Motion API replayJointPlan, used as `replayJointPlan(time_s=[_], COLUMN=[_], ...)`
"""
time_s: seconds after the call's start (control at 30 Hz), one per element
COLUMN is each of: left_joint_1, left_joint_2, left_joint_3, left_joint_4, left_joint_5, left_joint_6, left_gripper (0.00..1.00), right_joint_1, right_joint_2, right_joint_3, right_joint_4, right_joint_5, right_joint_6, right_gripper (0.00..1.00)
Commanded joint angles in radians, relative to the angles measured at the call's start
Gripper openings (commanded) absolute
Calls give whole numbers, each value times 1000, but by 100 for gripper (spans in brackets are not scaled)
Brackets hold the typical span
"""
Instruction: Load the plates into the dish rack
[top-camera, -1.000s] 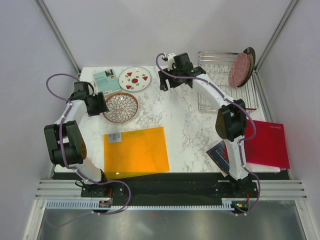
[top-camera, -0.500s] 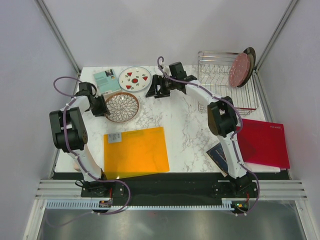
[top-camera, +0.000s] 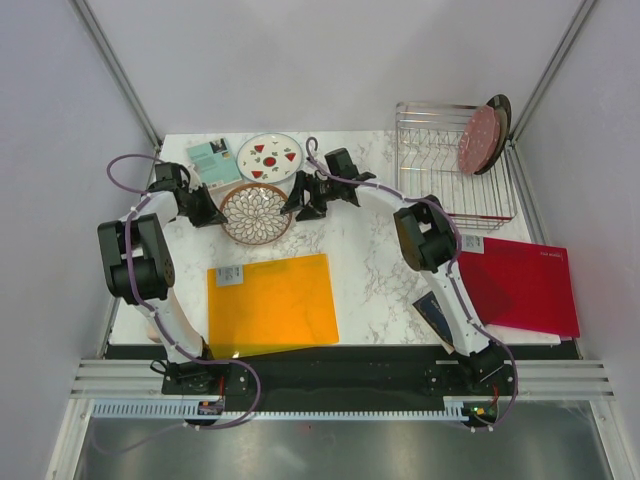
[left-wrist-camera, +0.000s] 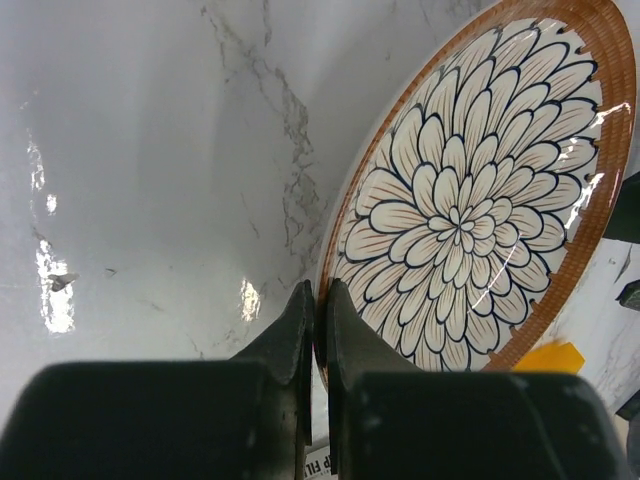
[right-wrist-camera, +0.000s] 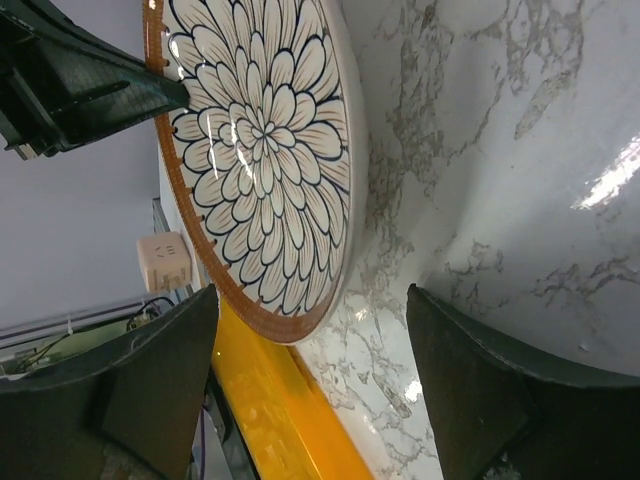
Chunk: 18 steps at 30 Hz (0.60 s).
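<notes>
My right gripper should next lower over the flower-patterned plate's free rim, and close there, since that rim stands between the open fingers.
The flower-patterned plate (top-camera: 257, 213) (left-wrist-camera: 480, 190) (right-wrist-camera: 262, 150) is tilted, with its left rim pinched between my left gripper's (top-camera: 207, 211) (left-wrist-camera: 320, 318) shut jaws. My right gripper (top-camera: 297, 205) (right-wrist-camera: 312, 300) hangs open at the plate's right edge, its fingers apart on either side of the rim and not touching it. The white plate with red and green shapes (top-camera: 270, 155) lies flat behind them. In the dish rack (top-camera: 440, 190) at the back right, the pink plate (top-camera: 478, 140) stands upright with the dark-rimmed plate (top-camera: 499, 108) behind it.
An orange sheet (top-camera: 272, 300) (right-wrist-camera: 290, 410) with a small white tag (top-camera: 230, 274) lies at the front left. A red sheet (top-camera: 525, 285) and a dark booklet (top-camera: 437, 310) lie at the front right. A teal card (top-camera: 212, 160) sits at the back left.
My left gripper has shut on the flower-patterned plate's left rim, and the plate has shifted right and tilted. The right arm has swung left from beside the rack to the plate's right edge.
</notes>
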Motion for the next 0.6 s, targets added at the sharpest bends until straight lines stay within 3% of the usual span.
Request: replayJointPlan(time_s=[0.0,0.4,0.5,0.57], left_joint_1=[-11,-34,-42,-47], left_joint_2=[20,32,35,39], left_joint_3=[-7,-18,-22,-22], left_joint_4=[0,0,1,3], left_joint_5=[30,82,86,86], left_joint_6=[19,20,22,22], left_gripper=[2,2,2,2], right_joint_1=[18,46,46,47], right_joint_2=[48,102,106,105], right_joint_3=[25,57,56,51], right_joint_4=[34,82,88,86], right_joint_5=[20,49,48,46], right_joint_6=[29,72,71,64], right_gripper=[83,73,66,55])
